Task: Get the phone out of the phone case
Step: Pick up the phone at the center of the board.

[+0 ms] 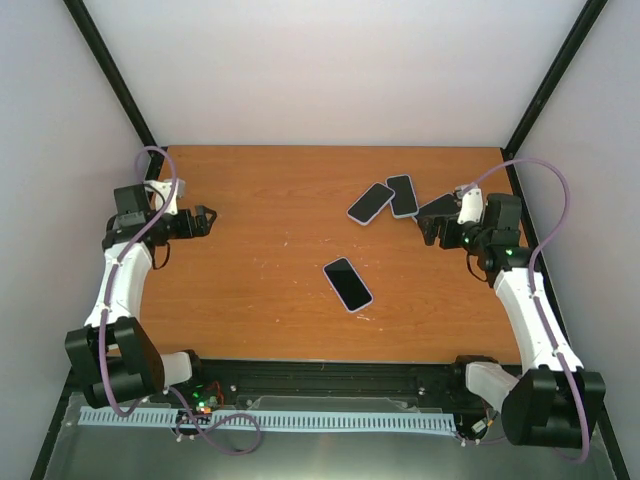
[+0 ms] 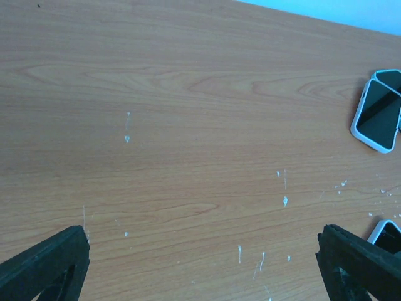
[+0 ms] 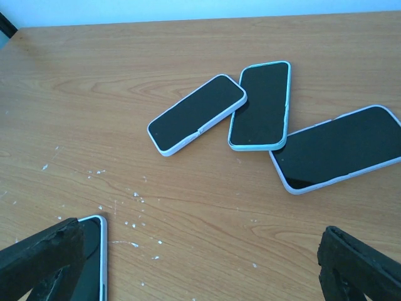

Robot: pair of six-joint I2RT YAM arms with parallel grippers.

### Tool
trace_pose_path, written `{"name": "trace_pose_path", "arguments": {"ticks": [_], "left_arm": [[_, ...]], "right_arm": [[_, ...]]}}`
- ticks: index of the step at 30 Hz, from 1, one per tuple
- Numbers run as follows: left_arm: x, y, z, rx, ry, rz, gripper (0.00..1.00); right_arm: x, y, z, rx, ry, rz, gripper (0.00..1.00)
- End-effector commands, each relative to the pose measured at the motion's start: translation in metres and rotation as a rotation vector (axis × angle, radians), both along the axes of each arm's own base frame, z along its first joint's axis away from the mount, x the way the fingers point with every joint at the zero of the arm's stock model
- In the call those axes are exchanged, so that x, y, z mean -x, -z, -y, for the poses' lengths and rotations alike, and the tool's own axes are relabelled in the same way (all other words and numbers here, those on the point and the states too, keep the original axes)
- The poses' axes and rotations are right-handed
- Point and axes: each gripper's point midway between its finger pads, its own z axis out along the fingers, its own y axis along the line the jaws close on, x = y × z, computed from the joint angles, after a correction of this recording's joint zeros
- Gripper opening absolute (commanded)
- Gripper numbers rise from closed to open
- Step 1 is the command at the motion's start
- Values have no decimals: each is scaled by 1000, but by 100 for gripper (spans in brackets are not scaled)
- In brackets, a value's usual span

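Note:
My right gripper goes to the left in the top view and down to the white-cased phone's near long edge next, propped on its light-blue-cased neighbor.
Several phones with dark screens lie face up on the wooden table (image 1: 260, 200), each in a pale phone case. One phone (image 1: 348, 284) lies alone mid-table, and shows at the lower left (image 3: 94, 257) of the right wrist view. Two more (image 1: 371, 203) (image 1: 403, 195) touch at the back right, seen close as the white-cased phone (image 3: 197, 113) and the light-blue-cased phone (image 3: 260, 105). Another phone (image 3: 338, 148) lies just beyond my right gripper (image 1: 430, 232), which is open and empty. My left gripper (image 1: 207, 218) stands open and empty at the far left, over bare wood (image 2: 203, 269).
White specks and scratches mark the wood (image 3: 135, 207) between the phones. Black frame posts (image 1: 110, 70) and pale walls close in the table at both sides. The table's near edge (image 1: 320, 362) runs just ahead of the arm bases.

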Motion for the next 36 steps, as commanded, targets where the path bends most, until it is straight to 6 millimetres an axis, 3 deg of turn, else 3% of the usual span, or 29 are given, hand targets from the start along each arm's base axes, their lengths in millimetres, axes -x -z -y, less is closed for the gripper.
{"name": "trace_pose_path", "arguments": {"ticks": [1,10,18,27,36], "left_arm": [[-13,-37,0,13,-17,98,100],[-9,-57,3,51,-41,149,100],[-9,-70,4,78,-58,193,100],[-11,-69,2,80,-72,188,100],[-11,-68,2,82,-70,192,100]], "right_arm": [[-9,-9,-4,-54,-1,-24,100],[-23,2,-21,-138,-85,-102,100],[-42,13,-33,-305,-21,-101,100],[-64,47,-74,-446,0,-202,96],[-97,87,-89,-592,120,-330,90]]}}
